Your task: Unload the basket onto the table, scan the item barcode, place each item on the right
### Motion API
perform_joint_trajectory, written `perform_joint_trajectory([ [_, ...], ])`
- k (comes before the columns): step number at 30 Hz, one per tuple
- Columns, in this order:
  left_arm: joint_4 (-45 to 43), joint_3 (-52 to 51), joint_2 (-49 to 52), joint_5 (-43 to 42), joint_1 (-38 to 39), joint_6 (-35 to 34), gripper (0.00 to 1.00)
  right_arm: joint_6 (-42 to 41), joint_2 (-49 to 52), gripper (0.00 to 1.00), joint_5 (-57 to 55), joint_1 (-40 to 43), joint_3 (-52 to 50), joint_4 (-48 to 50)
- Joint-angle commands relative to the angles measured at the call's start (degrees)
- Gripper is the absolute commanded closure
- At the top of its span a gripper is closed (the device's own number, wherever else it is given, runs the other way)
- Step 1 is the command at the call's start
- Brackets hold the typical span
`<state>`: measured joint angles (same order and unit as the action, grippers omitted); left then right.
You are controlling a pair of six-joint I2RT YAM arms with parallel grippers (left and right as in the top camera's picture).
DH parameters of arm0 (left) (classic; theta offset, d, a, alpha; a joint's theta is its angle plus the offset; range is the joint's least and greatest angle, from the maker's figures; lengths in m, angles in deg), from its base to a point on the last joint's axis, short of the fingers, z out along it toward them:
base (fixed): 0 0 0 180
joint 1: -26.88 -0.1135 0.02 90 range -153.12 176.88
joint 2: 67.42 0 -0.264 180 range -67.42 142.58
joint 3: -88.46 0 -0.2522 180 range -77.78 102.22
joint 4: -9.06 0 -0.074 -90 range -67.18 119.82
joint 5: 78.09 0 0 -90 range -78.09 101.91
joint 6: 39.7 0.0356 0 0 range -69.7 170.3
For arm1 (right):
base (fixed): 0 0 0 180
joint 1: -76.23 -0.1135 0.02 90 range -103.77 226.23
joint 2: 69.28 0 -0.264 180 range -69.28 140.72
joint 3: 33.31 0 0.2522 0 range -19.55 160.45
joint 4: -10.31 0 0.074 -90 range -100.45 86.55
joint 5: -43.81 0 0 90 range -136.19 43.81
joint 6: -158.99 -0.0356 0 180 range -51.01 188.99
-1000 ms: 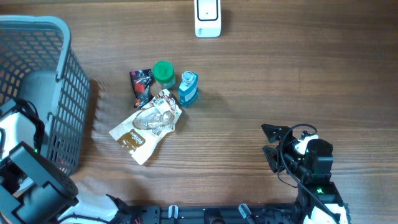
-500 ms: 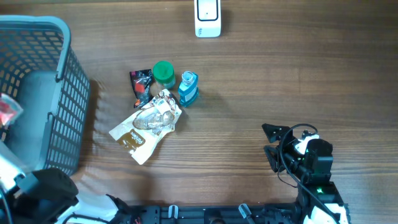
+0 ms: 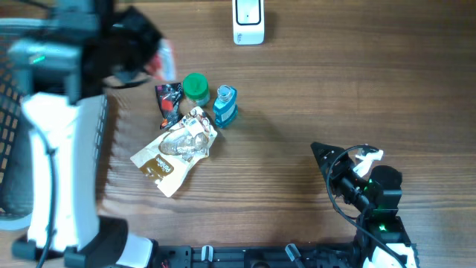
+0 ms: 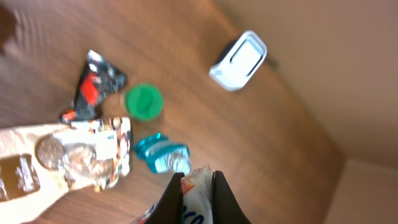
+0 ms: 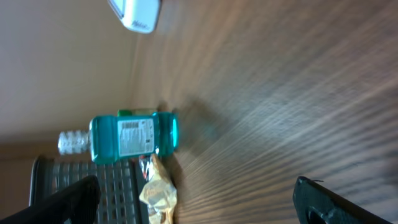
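Observation:
One part of the table past the teal bottle is bare, so my left gripper should swing past the bottle, to the right in the overhead view, and go down to the table there (image 3: 284, 100) (image 4: 242, 183).
My left gripper (image 4: 199, 186) is shut on a white packet (image 4: 198, 204) with red and blue print, pinched between both fingers. From overhead the packet (image 3: 162, 58) is a reddish-white blur held above the table, left of the green lid, with the left gripper (image 3: 152, 52) at the end of the raised arm. The white scanner (image 3: 248, 21) stands at the table's back edge, also visible as the scanner (image 4: 239, 60) and the scanner (image 5: 137, 11). My right gripper (image 3: 331, 171) rests open at the front right, with nothing in the right gripper (image 5: 199, 205).
A teal bottle (image 3: 225, 105), a green-lidded jar (image 3: 196, 88), a dark snack packet (image 3: 168, 104) and a tan pouch (image 3: 175, 151) lie clustered mid-table. The grey basket (image 3: 11, 104) sits at the left, mostly hidden under the left arm.
The left arm has risen out of the basket with the packet and swung over the table toward the back. The right gripper has turned slightly and stays open.

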<state>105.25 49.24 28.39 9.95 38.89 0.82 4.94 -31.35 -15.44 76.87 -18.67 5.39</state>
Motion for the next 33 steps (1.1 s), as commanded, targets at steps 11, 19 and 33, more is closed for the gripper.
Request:
perform_joint_trajectory([
  [11,0.0,0.5,16.1,11.6,25.9,-7.0,0.96,31.3,-0.2,0.00,2.1,17.4,28.5,-34.3],
  [19,-5.1,0.5,30.9,14.3,29.9,-9.5,0.96,32.5,1.0,0.00,2.6,20.1,32.3,-36.7],
  [33,-5.6,0.7,39.2,14.5,35.0,-7.5,0.00,34.7,1.0,0.00,0.2,19.8,32.3,-37.1],
])
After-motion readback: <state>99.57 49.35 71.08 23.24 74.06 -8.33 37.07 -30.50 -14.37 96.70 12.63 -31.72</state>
